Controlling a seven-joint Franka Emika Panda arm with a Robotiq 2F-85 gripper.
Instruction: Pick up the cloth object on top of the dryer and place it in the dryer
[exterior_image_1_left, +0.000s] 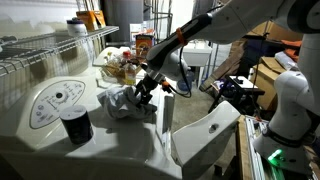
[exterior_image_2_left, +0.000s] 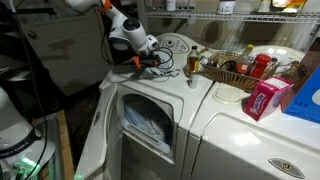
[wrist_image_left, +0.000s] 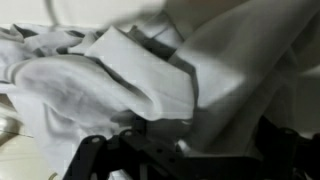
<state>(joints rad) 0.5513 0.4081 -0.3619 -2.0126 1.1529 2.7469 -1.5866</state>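
The folds of the grey cloth are already between my gripper's fingers, so my gripper needs to push a little lower into them and close there.
A white-grey crumpled cloth (exterior_image_1_left: 118, 100) lies on top of the white dryer (exterior_image_1_left: 110, 145), next to the control dial panel (exterior_image_1_left: 55, 103). My gripper (exterior_image_1_left: 143, 94) is down at the cloth's right edge; it also shows in an exterior view (exterior_image_2_left: 140, 62). In the wrist view the cloth (wrist_image_left: 110, 80) fills the picture, and the dark fingers (wrist_image_left: 180, 150) stand wide apart at the bottom with folds of cloth between them, so the gripper looks open. The dryer door (exterior_image_1_left: 205, 135) hangs open, and laundry shows in the drum opening (exterior_image_2_left: 150, 125).
A black canister (exterior_image_1_left: 76, 125) stands on the dryer top near the front. A wire basket of bottles and jars (exterior_image_2_left: 235, 70) sits behind the gripper, also seen in an exterior view (exterior_image_1_left: 120, 62). A pink box (exterior_image_2_left: 265, 98) sits on the neighbouring machine.
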